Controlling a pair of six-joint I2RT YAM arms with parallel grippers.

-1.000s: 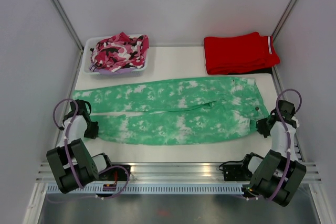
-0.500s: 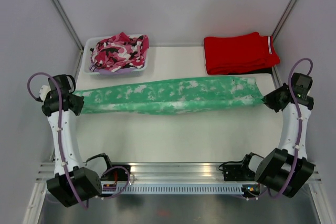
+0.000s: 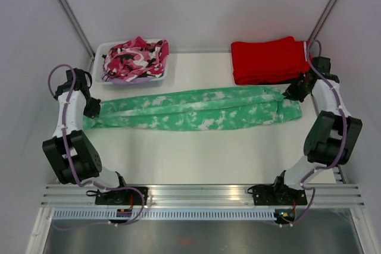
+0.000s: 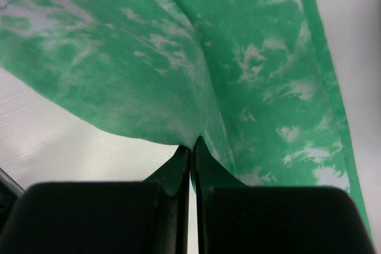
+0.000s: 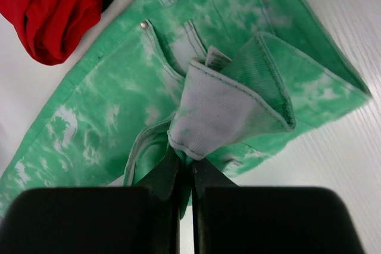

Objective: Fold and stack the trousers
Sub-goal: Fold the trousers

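I will lower the bunched waistband fold [image 5: 232,105] with my right gripper next and carry it outward toward the red trousers. It is still short of the table's far edge.
The mint green tie-dye trousers [image 3: 196,108] lie folded lengthwise in a long band across the middle of the table. My left gripper [image 3: 92,108] is shut on the leg end at the left; in the left wrist view [image 4: 191,147] the fabric [image 4: 238,75] is pinched between the jaws. My right gripper [image 3: 293,91] is shut on the waist end at the right, next to the red trousers; in the right wrist view [image 5: 186,162] a bunched waistband fold [image 5: 232,105] rises from the jaws.
Folded red trousers [image 3: 271,59] with a white stripe lie at the back right, close to my right gripper. A white tray [image 3: 101,52] holding the pink, black and white camouflage garment [image 3: 136,57] stands at the back left. The table's near half shows bare white surface [image 3: 196,159].
Both grippers carried the near edge of the trousers up and over to the far edge. The trousers went from spread flat to folded lengthwise, now lying farther back on the table.
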